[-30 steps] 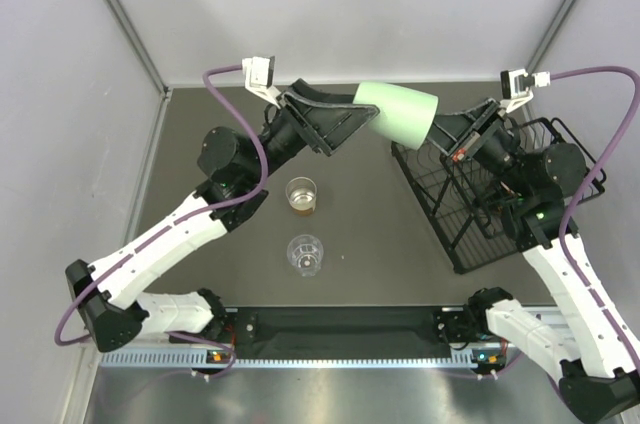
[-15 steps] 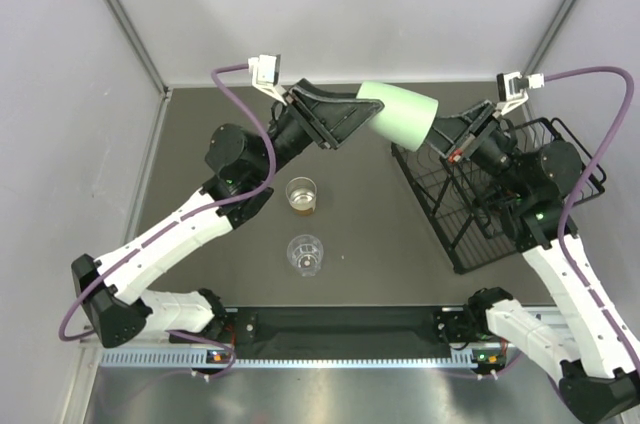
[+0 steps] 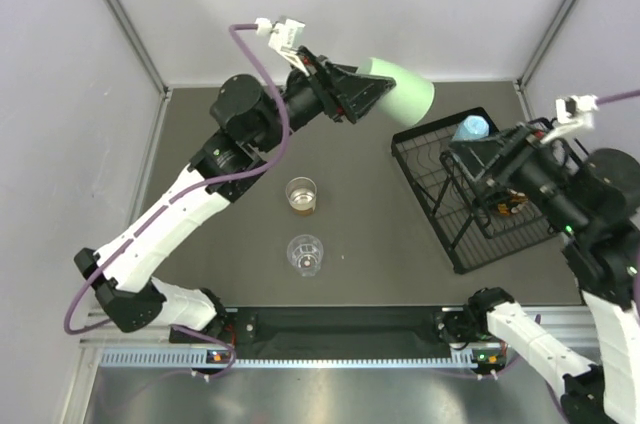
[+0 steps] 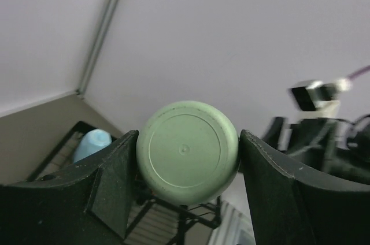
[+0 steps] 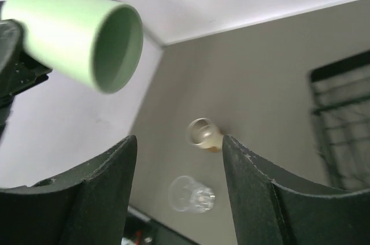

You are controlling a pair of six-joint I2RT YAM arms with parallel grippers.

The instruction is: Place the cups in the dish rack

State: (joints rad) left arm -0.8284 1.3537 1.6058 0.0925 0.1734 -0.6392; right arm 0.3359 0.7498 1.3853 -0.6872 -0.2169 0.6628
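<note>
My left gripper will lower the tumbler (image 3: pixel 408 99), tilting its opening down, onto the empty rack wires by the mug, below the gripper and to its right in the top view.
My left gripper (image 3: pixel 376 94) is shut on the base end of the mint green tumbler (image 3: pixel 408 99), holding it on its side in the air, mouth toward the dish rack (image 3: pixel 455 234). In the left wrist view the tumbler's round bottom (image 4: pixel 188 151) sits between both fingers (image 4: pixel 113 184). My right gripper (image 3: pixel 468 162) hangs open over the rack with nothing in it. The light blue mug (image 3: pixel 472 129) stands at the rack's far corner. On the table are the amber-tinted glass (image 3: pixel 301 195) and the clear ribbed cup (image 3: pixel 305 254).
The right wrist view looks past its open fingers (image 5: pixel 104 199) at the tumbler (image 5: pixel 87 34), the amber glass (image 5: pixel 202 133), the clear cup (image 5: pixel 191 194) and the rack's edge (image 5: pixel 341 112). Grey walls close in the table on three sides.
The right gripper opened, let go of the tumbler's rim and drew back to the right. The left gripper closed on the tumbler's base and carried it a short way across.
</note>
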